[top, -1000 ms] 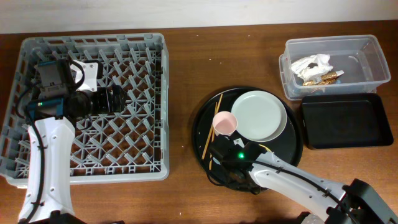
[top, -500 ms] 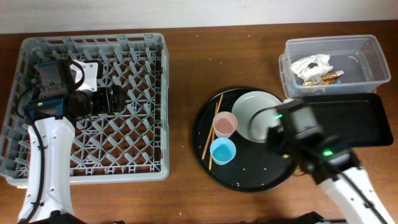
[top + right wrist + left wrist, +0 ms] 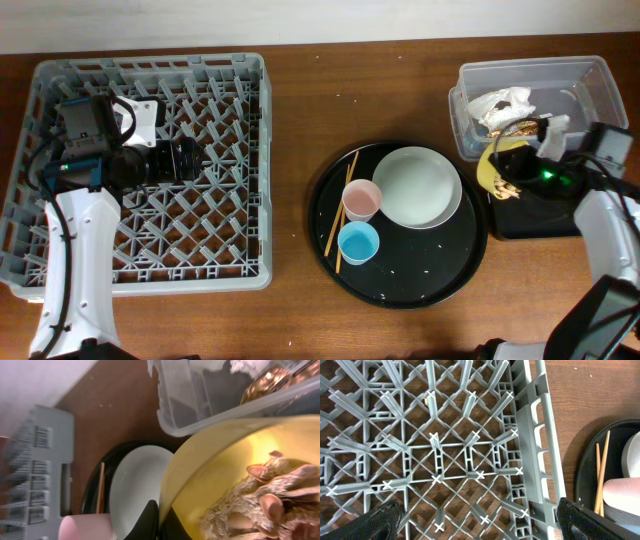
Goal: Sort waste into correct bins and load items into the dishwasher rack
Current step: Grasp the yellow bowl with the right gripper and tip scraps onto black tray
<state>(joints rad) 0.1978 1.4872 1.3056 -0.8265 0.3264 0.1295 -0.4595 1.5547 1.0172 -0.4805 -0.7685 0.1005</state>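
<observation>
Scraps are still in the yellow bowl (image 3: 486,170). My right gripper needs to tip the bowl over the shallow tray next, then lower it onto the bare near part of the round tray and release it.
My right gripper (image 3: 503,165) is shut on the rim of the yellow bowl (image 3: 486,170), held tilted over the left end of the shallow black tray (image 3: 560,210). In the right wrist view the gripper (image 3: 161,522) pinches the bowl (image 3: 215,470), with light-brown food scraps (image 3: 260,502) inside. The clear tub (image 3: 580,95) holds white tissue (image 3: 500,102) and a gold wrapper (image 3: 522,126). The white plate (image 3: 417,187), pink cup (image 3: 361,199), blue cup (image 3: 358,242) and chopsticks (image 3: 340,215) lie on the round black tray (image 3: 440,270). My left gripper (image 3: 198,158) is open and empty over the grey rack (image 3: 230,230).
In the left wrist view the open fingers (image 3: 380,520) hang just above the rack's pegs (image 3: 435,440); the rack's right wall (image 3: 535,445) and the chopsticks (image 3: 601,480) show at right. Bare brown table lies between the rack and the round tray.
My right arm has swung from the front of the round tray to the far right, carrying the yellow bowl over the black tray. The blue cup is uncovered. The left arm has not moved.
</observation>
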